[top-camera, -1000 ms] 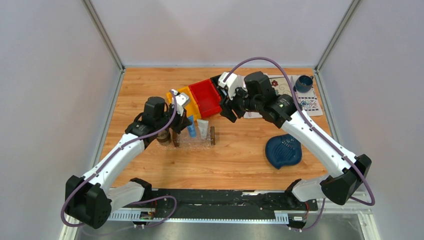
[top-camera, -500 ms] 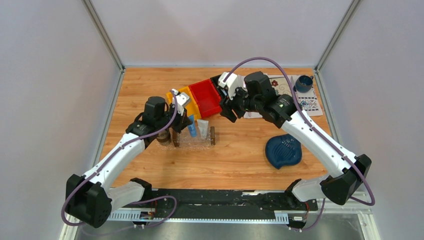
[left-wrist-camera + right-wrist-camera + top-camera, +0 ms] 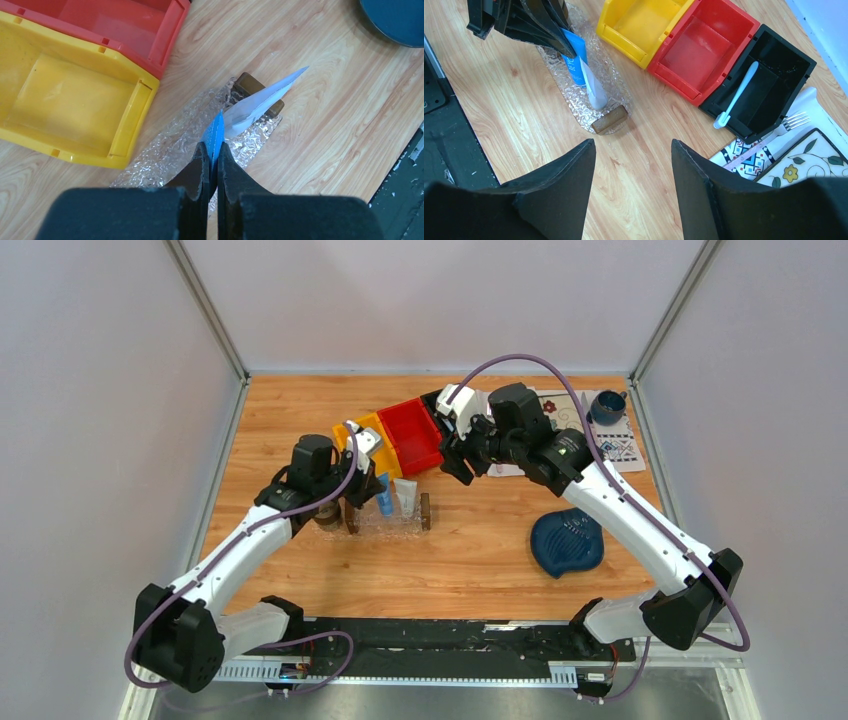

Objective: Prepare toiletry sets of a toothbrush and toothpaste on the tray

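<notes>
The clear tray (image 3: 388, 517) lies below the tilted blue toothpaste tube, so my left gripper next lowers it there beside the white tube, releasing its crimped end.
My left gripper (image 3: 212, 150) is shut on the flat crimped end of the blue toothpaste (image 3: 216, 131) tube, which stands tilted over the clear textured tray (image 3: 165, 155). The white toothpaste (image 3: 257, 100) tube stands upright in the tray beside it, near a brown end block (image 3: 246, 82). From above, both tubes (image 3: 384, 495) (image 3: 405, 498) sit side by side in the tray (image 3: 392, 527). The pale blue toothbrush (image 3: 736, 95) lies in the black bin (image 3: 784, 65). My right gripper (image 3: 633, 145) hangs open and empty above bare wood right of the tray.
Yellow bin (image 3: 372, 435), red bin (image 3: 412, 435) and the black bin stand in a row behind the tray. A dark blue leaf dish (image 3: 567, 542) lies at the right. A floral plate (image 3: 809, 160), a fork (image 3: 791, 122) and a blue cup (image 3: 607, 405) sit on a patterned mat at the back right.
The left wrist has shifted very slightly over the tray, still gripping the blue tube. The right arm has not moved.
</notes>
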Available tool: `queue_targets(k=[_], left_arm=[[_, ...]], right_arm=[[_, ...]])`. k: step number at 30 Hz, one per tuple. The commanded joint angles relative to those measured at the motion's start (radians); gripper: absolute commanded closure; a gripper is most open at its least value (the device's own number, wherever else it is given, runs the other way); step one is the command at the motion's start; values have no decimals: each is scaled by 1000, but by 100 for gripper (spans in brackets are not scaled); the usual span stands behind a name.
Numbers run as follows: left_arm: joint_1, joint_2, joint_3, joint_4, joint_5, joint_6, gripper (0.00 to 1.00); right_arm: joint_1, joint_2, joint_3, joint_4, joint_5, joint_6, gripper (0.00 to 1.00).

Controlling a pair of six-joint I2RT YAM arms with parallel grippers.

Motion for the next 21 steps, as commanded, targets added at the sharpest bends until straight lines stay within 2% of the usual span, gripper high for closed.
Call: queue_targets(k=[1, 21], left_arm=[[-3, 3, -2, 63, 35, 21, 100], [-3, 15, -27, 95, 35, 30, 100]], right_arm=[[-4, -7, -2, 40, 6, -11, 39], [-4, -17, -13, 46, 9, -12, 39]])
